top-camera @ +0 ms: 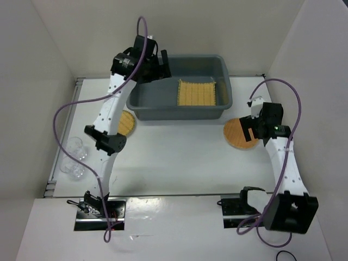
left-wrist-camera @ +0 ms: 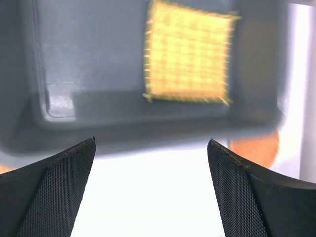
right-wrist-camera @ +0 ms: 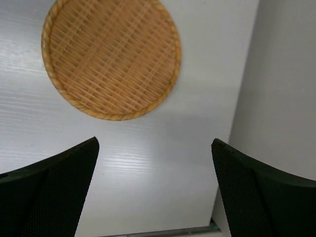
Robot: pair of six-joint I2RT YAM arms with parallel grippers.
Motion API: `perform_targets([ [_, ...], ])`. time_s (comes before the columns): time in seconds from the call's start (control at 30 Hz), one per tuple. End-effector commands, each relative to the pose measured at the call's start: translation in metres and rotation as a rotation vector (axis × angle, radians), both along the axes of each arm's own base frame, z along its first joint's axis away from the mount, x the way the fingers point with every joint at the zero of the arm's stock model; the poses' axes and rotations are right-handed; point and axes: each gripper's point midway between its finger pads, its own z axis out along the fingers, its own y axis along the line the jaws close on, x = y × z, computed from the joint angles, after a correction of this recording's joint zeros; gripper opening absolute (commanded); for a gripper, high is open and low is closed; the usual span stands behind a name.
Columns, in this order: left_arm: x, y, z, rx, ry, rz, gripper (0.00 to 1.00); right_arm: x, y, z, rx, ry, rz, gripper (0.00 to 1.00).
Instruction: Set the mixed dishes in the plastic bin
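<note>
My right gripper drops toward the table next, tilting sideways to bring its open fingers around the woven plate's wall-side rim [top-camera: 256,142] [right-wrist-camera: 174,81], because the plate lies flat on the table.
The plastic bin [top-camera: 179,113] is a dark grey tub at the back middle of the table. A square yellow woven mat [top-camera: 196,92] lies flat inside it, blurred in the left wrist view as the mat [left-wrist-camera: 187,61]. My left gripper [top-camera: 159,68] hangs over the bin's left end, open and empty [left-wrist-camera: 152,140]. A round woven plate [top-camera: 238,135] lies on the table right of the bin. My right gripper [top-camera: 251,126] hovers at its right edge, open and empty [right-wrist-camera: 155,139], with the plate [right-wrist-camera: 111,57] just beyond the fingertips. An orange-brown disc [top-camera: 126,123] lies left of the bin, partly behind my left arm.
Two clear cups [top-camera: 74,147] [top-camera: 73,169] stand near the table's left edge. White walls close in the table on the left, back and right; the right wall [right-wrist-camera: 281,89] is close beside my right gripper. Purple cables loop over both arms.
</note>
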Motion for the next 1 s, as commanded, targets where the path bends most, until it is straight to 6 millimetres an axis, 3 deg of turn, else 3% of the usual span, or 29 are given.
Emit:
perform_targets([
  [0.0,-0.034,0.031,0.038,0.14,-0.057,0.018,1.0,0.004,0.007,-0.014,0.132,0.084,0.063,0.99],
  [0.03,-0.047,0.034,0.046,0.13,-0.051,0.005,1.0,0.006,-0.01,-0.032,0.178,0.14,0.022,0.99],
  [0.1,-0.061,0.035,0.039,0.142,-0.019,0.027,1.0,0.007,-0.03,-0.045,0.208,0.19,0.016,0.99],
  [0.13,-0.082,0.042,0.03,0.168,0.017,0.023,1.0,0.001,-0.043,-0.066,0.29,0.256,-0.023,0.99],
  [0.17,-0.09,0.045,0.026,0.155,0.019,0.023,1.0,0.005,-0.053,-0.067,0.32,0.265,-0.037,0.99],
  [0.2,-0.085,0.036,0.035,0.079,-0.064,0.018,1.0,0.004,-0.06,-0.074,0.352,0.292,-0.037,0.99],
  [0.23,-0.116,0.049,0.072,-0.011,-0.166,0.019,1.0,0.002,-0.066,-0.091,0.408,0.348,-0.052,0.99],
  [0.27,-0.136,0.053,0.013,-0.022,-0.046,0.004,1.0,-0.006,-0.07,-0.095,0.488,0.37,-0.068,0.99],
  [0.3,-0.152,0.068,0.049,-0.145,-0.175,0.055,1.0,-0.003,-0.075,-0.094,0.501,0.371,-0.043,0.99],
  [0.33,-0.164,0.075,0.039,-0.171,-0.167,0.075,1.0,-0.003,-0.072,-0.101,0.528,0.396,-0.027,0.99],
  [0.37,-0.177,0.082,0.005,-0.167,-0.097,0.09,1.0,-0.004,-0.075,-0.101,0.53,0.394,-0.036,0.99],
  [0.4,-0.192,0.093,0.008,-0.188,-0.11,0.107,1.0,-0.007,-0.073,-0.107,0.534,0.411,-0.025,0.99],
  [0.5,-0.224,0.1,-0.025,-0.188,-0.024,0.101,1.0,-0.005,-0.073,-0.119,0.546,0.407,-0.028,0.99],
  [0.63,-0.249,0.107,-0.036,-0.218,-0.011,0.11,1.0,-0.008,-0.067,-0.153,0.727,0.456,-0.058,0.99],
  [0.7,-0.258,0.107,-0.031,-0.242,-0.02,0.109,1.0,-0.006,-0.06,-0.158,0.842,0.459,-0.051,0.99],
  [0.73,-0.258,0.105,-0.031,-0.255,-0.014,0.107,1.0,-0.001,-0.066,-0.158,0.873,0.444,-0.059,0.99],
  [0.77,-0.261,0.106,-0.031,-0.254,-0.013,0.107,1.0,-0.002,-0.064,-0.17,0.944,0.47,-0.072,0.99],
  [0.83,-0.265,0.107,-0.03,-0.26,0.003,0.104,1.0,0.001,-0.059,-0.172,1.024,0.476,-0.035,0.99],
  [0.97,-0.268,0.105,-0.024,-0.286,0.002,0.11,1.0,-0.001,-0.038,-0.196,1.109,0.572,0.011,0.99],
])
